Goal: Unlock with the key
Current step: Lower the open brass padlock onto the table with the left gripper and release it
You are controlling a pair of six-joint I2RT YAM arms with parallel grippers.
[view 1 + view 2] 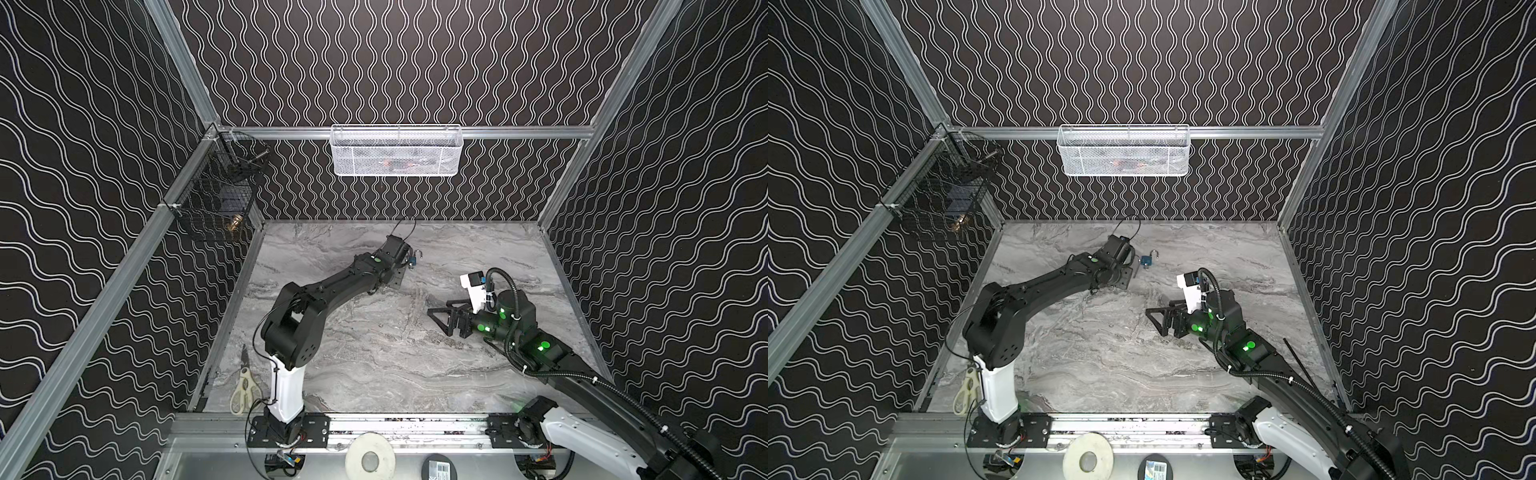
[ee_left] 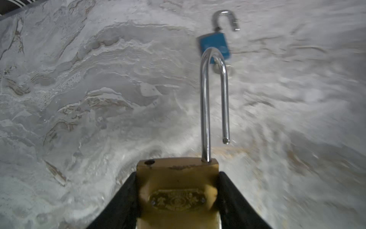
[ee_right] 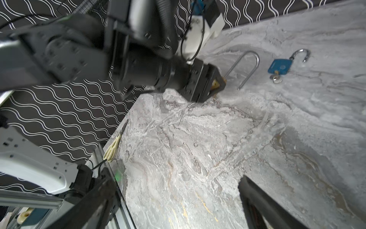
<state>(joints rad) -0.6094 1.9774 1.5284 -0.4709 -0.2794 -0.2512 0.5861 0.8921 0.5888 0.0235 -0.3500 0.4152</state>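
Note:
The left gripper moves down and away from the blue padlock (image 2: 214,44) to the bare marble tabletop next and releases the brass padlock, since its shackle hangs open.
My left gripper (image 2: 178,174) is shut on the body of a brass padlock (image 2: 178,198), one black finger on each side. Its long silver shackle (image 2: 205,99) has sprung open and one leg hangs free above the marble table. The padlock's keyhole end is hidden in the grip. Just beyond lies a blue padlock (image 2: 214,44), also open, with a key (image 2: 227,69) stuck in its bottom. In both top views this pair sits at the back middle (image 1: 1146,261). My right gripper (image 1: 442,318) hovers open and empty at the middle right, well apart from both locks.
Cream-handled scissors (image 1: 243,386) lie at the front left edge. A white mesh basket (image 1: 395,151) hangs on the back rail and a black wire basket (image 1: 216,195) on the left rail. A thin black rod (image 1: 1300,361) lies near the right edge.

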